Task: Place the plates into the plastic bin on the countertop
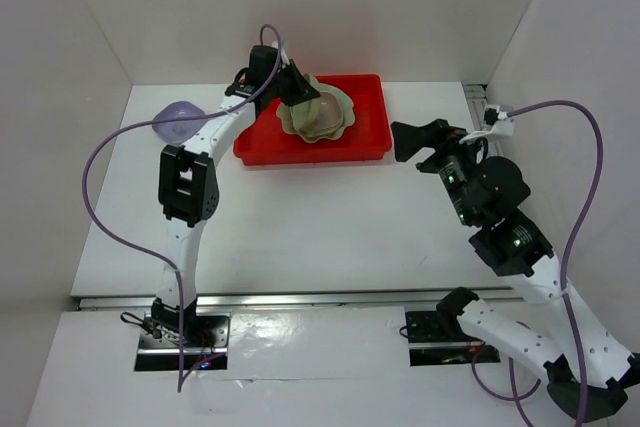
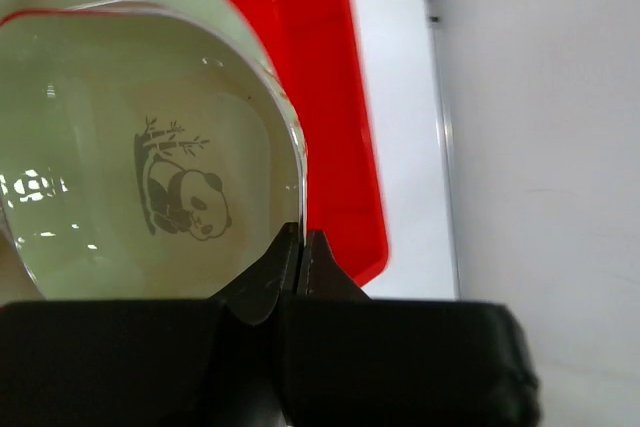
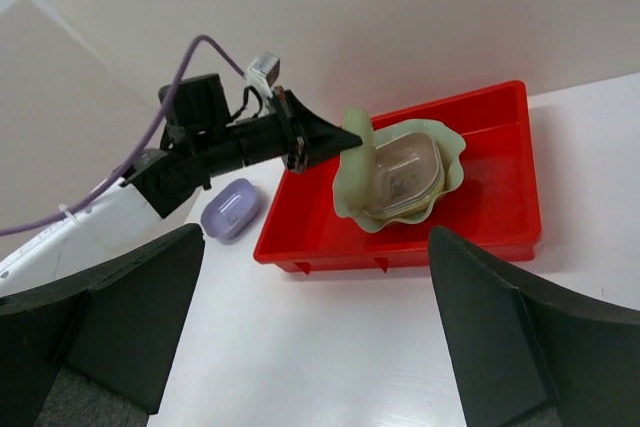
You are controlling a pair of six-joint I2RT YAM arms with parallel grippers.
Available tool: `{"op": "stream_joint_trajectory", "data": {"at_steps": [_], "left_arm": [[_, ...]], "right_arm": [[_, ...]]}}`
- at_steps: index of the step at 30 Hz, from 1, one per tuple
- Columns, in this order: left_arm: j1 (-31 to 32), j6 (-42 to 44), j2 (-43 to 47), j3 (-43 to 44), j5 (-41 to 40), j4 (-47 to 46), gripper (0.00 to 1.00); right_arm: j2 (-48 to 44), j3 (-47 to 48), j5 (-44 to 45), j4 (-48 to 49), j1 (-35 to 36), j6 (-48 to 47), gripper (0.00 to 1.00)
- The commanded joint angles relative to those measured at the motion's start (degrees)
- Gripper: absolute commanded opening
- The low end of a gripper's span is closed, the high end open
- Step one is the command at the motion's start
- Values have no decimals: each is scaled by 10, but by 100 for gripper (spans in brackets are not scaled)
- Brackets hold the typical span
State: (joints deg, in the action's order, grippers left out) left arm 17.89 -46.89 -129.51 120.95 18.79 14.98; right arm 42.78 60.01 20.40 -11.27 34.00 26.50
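Note:
The stack in the bin lies below the small green plate's rim. That rim shifts slightly outward toward the bin's back side next, and my left gripper releases it there.
The red plastic bin (image 1: pixel 362 143) stands at the back of the white countertop (image 1: pixel 300 222). In it lies the large pale green scalloped plate (image 1: pixel 345 104) with small dishes stacked in it, a brownish-pink one (image 3: pixel 405 169) on top. My left gripper (image 1: pixel 297 95) is shut on the rim of a small green plate (image 2: pixel 120 177) with a panda print and holds it on edge over the stack (image 3: pixel 357 162). A lavender plate (image 1: pixel 178 119) lies on the countertop left of the bin. My right gripper (image 1: pixel 412 147) is open and empty, right of the bin.
White walls close in the countertop at the left, back and right. A metal rail (image 1: pixel 478 107) runs along the right wall. The left arm (image 1: pixel 190 182) reaches over the lavender plate's near side.

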Motion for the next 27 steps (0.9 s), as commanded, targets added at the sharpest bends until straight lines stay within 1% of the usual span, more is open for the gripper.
{"op": "stream_joint_trajectory", "data": {"at_steps": [1, 3, 8, 11, 17, 19, 20, 22, 23, 27], "left_arm": [[0, -61, -4, 23, 57, -146, 0], [0, -72, -9, 28, 64, -159, 0], [0, -72, -21, 50, 51, -154, 0], [-5, -78, -49, 67, 51, -149, 0], [-5, -78, -59, 67, 40, -143, 0], [-5, -78, -59, 67, 25, -138, 0], [0, -78, -59, 67, 20, -131, 5], [8, -59, -54, 67, 6, -131, 22], [8, -47, -46, 61, -1, -131, 45], [19, -25, -19, 61, -7, -125, 82]], "right_arm": [[16, 15, 12, -1, 4, -8, 100], [23, 10, 12, -1, 4, -14, 100], [28, -1, 12, 15, 4, -19, 100], [28, -1, 12, 15, 4, -19, 100], [28, -6, 17, 15, 4, -29, 100], [34, -11, 17, 20, 4, -29, 100], [34, -11, 17, 20, 4, -29, 100], [39, -11, 17, 20, 4, -29, 100], [39, -16, 11, 20, 4, -29, 100], [39, -16, 11, 20, 4, -29, 100]]}}
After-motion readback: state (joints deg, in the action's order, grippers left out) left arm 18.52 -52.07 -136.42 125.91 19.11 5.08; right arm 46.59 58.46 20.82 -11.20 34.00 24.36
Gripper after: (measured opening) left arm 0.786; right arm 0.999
